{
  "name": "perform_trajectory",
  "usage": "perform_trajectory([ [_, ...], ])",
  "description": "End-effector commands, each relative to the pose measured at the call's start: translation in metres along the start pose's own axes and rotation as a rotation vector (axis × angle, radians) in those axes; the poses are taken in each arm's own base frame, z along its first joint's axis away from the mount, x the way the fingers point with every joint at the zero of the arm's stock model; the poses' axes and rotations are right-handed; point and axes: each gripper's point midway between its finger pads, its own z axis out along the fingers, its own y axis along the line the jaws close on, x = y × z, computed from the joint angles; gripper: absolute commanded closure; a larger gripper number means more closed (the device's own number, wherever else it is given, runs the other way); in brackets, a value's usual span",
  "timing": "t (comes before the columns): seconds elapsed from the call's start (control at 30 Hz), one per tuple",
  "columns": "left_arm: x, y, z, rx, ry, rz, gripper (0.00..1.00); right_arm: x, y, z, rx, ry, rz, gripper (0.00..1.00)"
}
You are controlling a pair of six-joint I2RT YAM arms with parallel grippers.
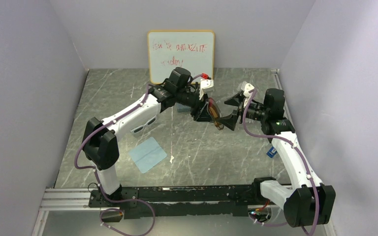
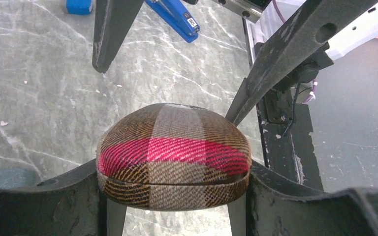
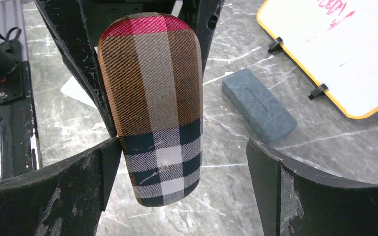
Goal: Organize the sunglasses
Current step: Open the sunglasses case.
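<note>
My open right gripper next works its near finger outward under the lid and pinches it, as the plaid case's near edge [image 1: 217,121] [image 3: 123,148] lies against that finger.
My left gripper [image 1: 209,114] is shut on a plaid oblong case [image 1: 215,117] and holds it closed above the middle of the table. In the left wrist view the case [image 2: 173,157] sits clamped between both fingers of that gripper [image 2: 174,183]. My right gripper [image 1: 234,110] is open around the case's free end [image 3: 152,98]. Its left finger [image 3: 78,191] is at the case's side and its right finger [image 3: 295,191] stands well apart. The white-framed sunglasses [image 1: 145,127] lie partly hidden under my left forearm. The brown sunglasses are out of view.
A grey-blue whiteboard eraser [image 3: 258,104] lies behind the held case, near the whiteboard [image 1: 180,54]. A light-blue cloth [image 1: 147,154] lies at the front left. A blue stapler [image 2: 174,17] lies by the right arm, and the arms' base rail [image 1: 177,194] runs along the near edge.
</note>
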Motion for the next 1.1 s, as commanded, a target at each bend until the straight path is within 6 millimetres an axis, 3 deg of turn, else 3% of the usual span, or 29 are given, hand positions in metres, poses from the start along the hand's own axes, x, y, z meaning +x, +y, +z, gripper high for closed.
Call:
perform_trajectory([
  [0.0, -0.019, -0.033, -0.013, 0.082, -0.032, 0.055, 0.95, -0.014, -0.042, -0.014, 0.206, -0.014, -0.098, 0.00],
  [0.33, -0.016, -0.037, -0.018, 0.099, -0.032, 0.055, 0.95, -0.017, -0.064, -0.027, 0.344, -0.003, -0.106, 0.00],
  [0.67, -0.014, -0.039, -0.021, 0.109, -0.028, 0.057, 0.95, -0.017, -0.070, -0.031, 0.371, -0.003, -0.105, 0.00],
  [0.8, -0.013, -0.037, -0.021, 0.103, -0.032, 0.056, 0.95, -0.018, -0.059, -0.027, 0.311, -0.011, -0.111, 0.00],
  [1.07, -0.014, -0.028, -0.022, 0.071, -0.050, 0.044, 0.95, -0.014, -0.016, -0.017, 0.049, -0.022, -0.134, 0.02],
])
